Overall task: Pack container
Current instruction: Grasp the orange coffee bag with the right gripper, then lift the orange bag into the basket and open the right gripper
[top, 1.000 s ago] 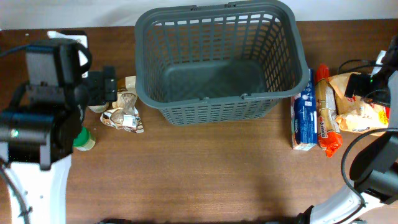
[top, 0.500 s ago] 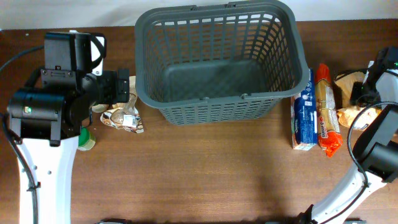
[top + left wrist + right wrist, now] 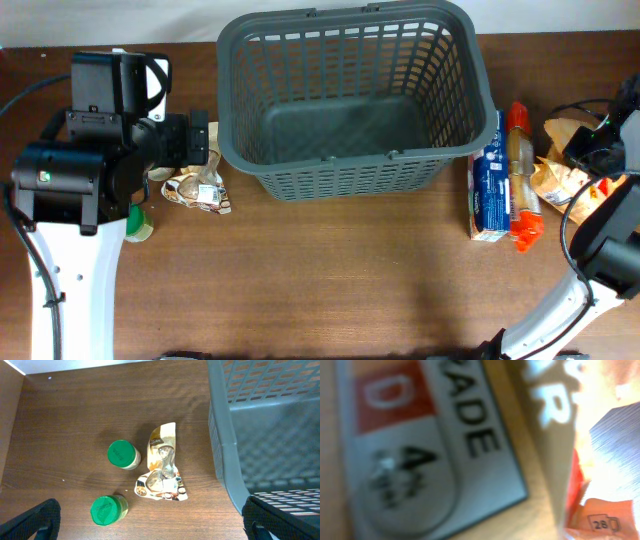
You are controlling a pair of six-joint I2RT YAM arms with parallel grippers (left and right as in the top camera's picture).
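Observation:
My right gripper lifts the bag clear of the basket's side next and releases it inside. The empty basket stands to the gripper's left in the overhead view.
The container, a large dark grey slotted basket, stands empty at the back middle of the table; its wall fills the right of the left wrist view. My left gripper hovers open just left of it, above a crumpled foil packet and two green-lidded jars. Its wide-apart fingers hold nothing. My right gripper is down on a tan and orange bag at the far right. A blurred label fills the right wrist view and hides the jaws.
A blue box and a long orange packet lie side by side between the basket and the bag. One green-lidded jar shows beside the left arm. The foil packet lies by the basket's left front corner.
The left arm moved right toward the basket, then held still. The right gripper came down into the bag, which has bunched up. The long orange packet's near end shifted slightly left.

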